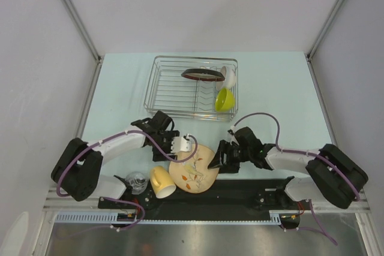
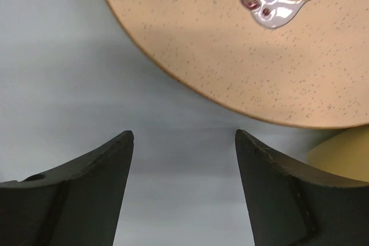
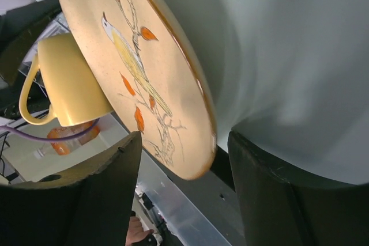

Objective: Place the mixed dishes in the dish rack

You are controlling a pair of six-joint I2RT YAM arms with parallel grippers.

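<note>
I need to slide my right gripper outward along the beige patterned plate (image 1: 195,169) next and close it on the plate's rim nearer the rack, because that part of the plate's rim is outward of the open fingers.
The beige patterned plate (image 1: 195,169) lies flat at the table's near edge, with the yellow mug (image 1: 162,182) on its side against its left and the small clear glass (image 1: 137,180) further left. My right gripper (image 1: 215,161) is open, its jaws straddling the plate's right rim (image 3: 199,142) without clamping it; the mug (image 3: 63,79) shows behind. My left gripper (image 1: 188,143) is open and empty just above the table, short of the plate's far edge (image 2: 230,44). The dish rack (image 1: 157,88) holds the red-rimmed plate (image 1: 202,75), white bowl (image 1: 229,76) and lime-green bowl (image 1: 224,99).
A black strip (image 1: 252,190) runs along the table's front edge, and the plate's near side overhangs it. Grey walls and metal posts (image 1: 90,46) close the sides. The rack's left half holds nothing.
</note>
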